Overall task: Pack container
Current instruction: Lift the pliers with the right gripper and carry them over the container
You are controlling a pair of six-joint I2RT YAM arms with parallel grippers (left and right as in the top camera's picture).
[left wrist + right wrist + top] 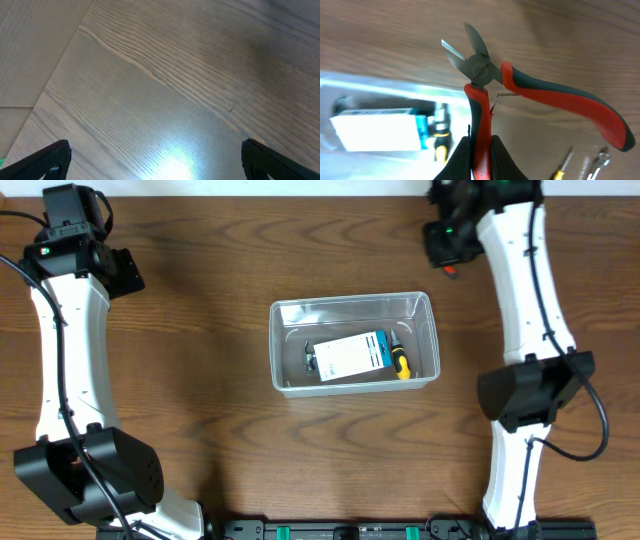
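My right gripper goes back, to the left in the overhead view and down over the box's blue end [422,131] next, to release the pliers [485,75], still outside the container.
The clear plastic container [355,342] sits mid-table. It holds a white and blue box [350,354], a yellow-handled screwdriver [399,361] and a dark tool at its left. In the right wrist view the container [350,85] lies at the left. My right gripper [480,155] is shut on one handle of red and grey cutting pliers [485,75], held above the table behind the container's right corner, with the pliers' jaws open. From overhead only a red tip [449,271] of them shows. My left gripper [155,162] is open and empty over bare wood at the far left.
In the right wrist view a small yellow-handled screwdriver [562,165] and a metal tool [600,162] lie on the table at the lower right. The table's back edge runs behind both arms.
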